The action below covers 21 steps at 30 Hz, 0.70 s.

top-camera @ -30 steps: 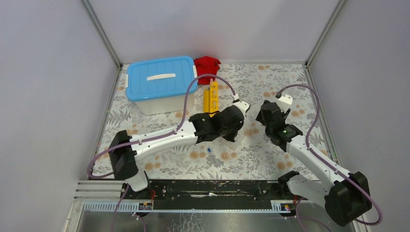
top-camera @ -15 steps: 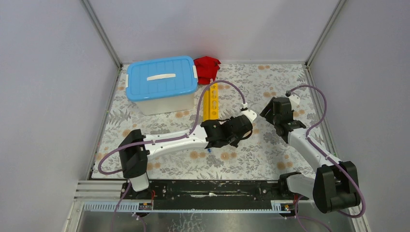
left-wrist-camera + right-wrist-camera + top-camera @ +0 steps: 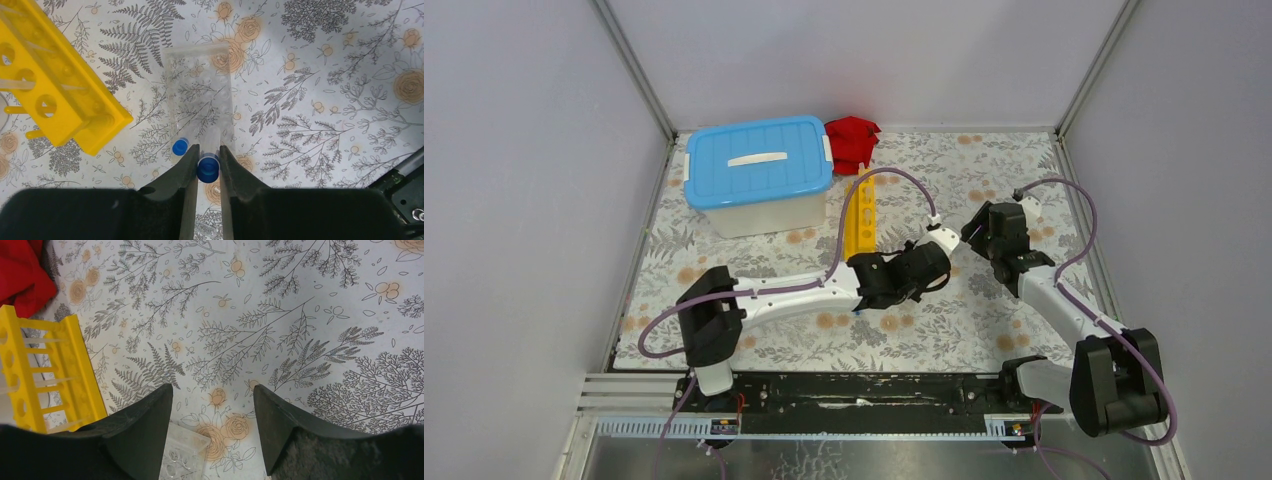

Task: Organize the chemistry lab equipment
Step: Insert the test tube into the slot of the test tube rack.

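Note:
I need to bring my left gripper down over the holder's near row beside the standing tube and release the held tube, whose lower end already points there.
In the left wrist view my left gripper (image 3: 208, 156) is shut on a small clear blue-capped tube (image 3: 208, 168), held over the near end of the clear tube holder (image 3: 200, 95). A second blue-capped tube (image 3: 179, 146) stands in the holder just left of my fingers. The long yellow holed rack (image 3: 55, 90) lies to the left. My right gripper (image 3: 212, 397) is open above the floral mat, with a corner of the clear holder (image 3: 186, 455) by its left finger. From above, the left gripper is near the mat's middle and the right one is further right. The white blue-lidded tub (image 3: 759, 172) stands at the back left.
A red cloth (image 3: 851, 140) lies bunched at the back, beside the tub and the far end of the yellow rack (image 3: 861, 212). Grey walls close in the mat (image 3: 754, 335) on three sides. A black rail (image 3: 854, 390) runs along the near edge.
My left arm has stretched right and lowered, carrying the tube towards the right gripper. The right arm has shifted only slightly and lowered.

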{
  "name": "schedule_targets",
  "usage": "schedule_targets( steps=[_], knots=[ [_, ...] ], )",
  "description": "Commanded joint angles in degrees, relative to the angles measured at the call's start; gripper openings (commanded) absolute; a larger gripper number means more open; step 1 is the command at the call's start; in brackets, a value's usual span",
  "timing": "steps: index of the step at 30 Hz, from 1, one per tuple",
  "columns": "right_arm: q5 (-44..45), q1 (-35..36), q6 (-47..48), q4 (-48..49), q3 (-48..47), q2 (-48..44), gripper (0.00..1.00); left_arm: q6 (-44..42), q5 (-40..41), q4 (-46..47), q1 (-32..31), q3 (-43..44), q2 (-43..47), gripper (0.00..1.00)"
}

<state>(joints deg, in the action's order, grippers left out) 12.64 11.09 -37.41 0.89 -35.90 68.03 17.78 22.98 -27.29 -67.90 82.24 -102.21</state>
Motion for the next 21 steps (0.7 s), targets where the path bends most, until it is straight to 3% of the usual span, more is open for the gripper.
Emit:
schedule_targets(
  steps=[1, 21],
  knots=[
    [-0.96, -0.76, -0.54, 3.18, 0.25, 0.8, 0.67, -0.95, 2.66, 5.24, -0.48, -1.51, -1.03, 0.0],
    [-2.74, -1.86, -0.41, 5.83, 1.77, 2.55, 0.67, -0.29, 3.71, 9.66, -0.48, -5.32, -2.98, 0.0]
  ],
)
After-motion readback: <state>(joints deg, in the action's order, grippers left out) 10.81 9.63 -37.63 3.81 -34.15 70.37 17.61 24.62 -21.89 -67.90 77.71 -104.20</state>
